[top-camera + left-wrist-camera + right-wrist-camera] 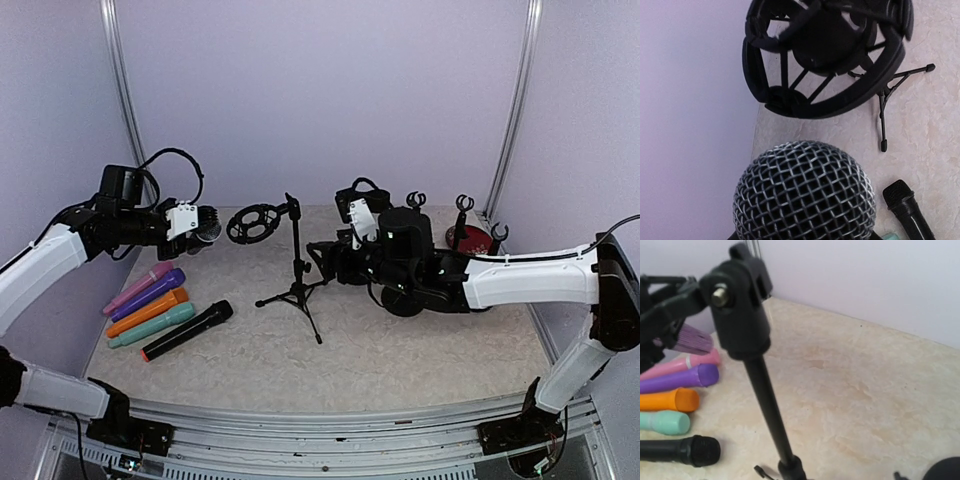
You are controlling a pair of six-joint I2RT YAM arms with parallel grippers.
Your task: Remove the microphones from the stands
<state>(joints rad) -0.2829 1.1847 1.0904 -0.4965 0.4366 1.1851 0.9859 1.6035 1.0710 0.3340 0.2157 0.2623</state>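
Observation:
I should next move my left gripper down and toward the stand's foot, to the bare tabletop beside the black microphone's head, and release there, because that gap is empty.
My left gripper (188,222) is shut on a microphone with a silver mesh head (207,226) and holds it in the air, just left of the stand's empty black ring mount (253,223). The mesh head (805,195) fills the lower left wrist view, with the mount (825,55) above it; my fingers are hidden there. The black tripod stand (297,270) stands mid-table. My right gripper (323,263) sits just right of the stand's pole (767,405), apart from it and seemingly open; its fingers do not show in the right wrist view.
Pink (140,285), purple (152,293), orange (148,312), teal (152,325) and black (187,330) microphones lie in a row at the left. Small clip stands (462,215) and a red base (472,238) stand at the back right. Purple walls enclose the table.

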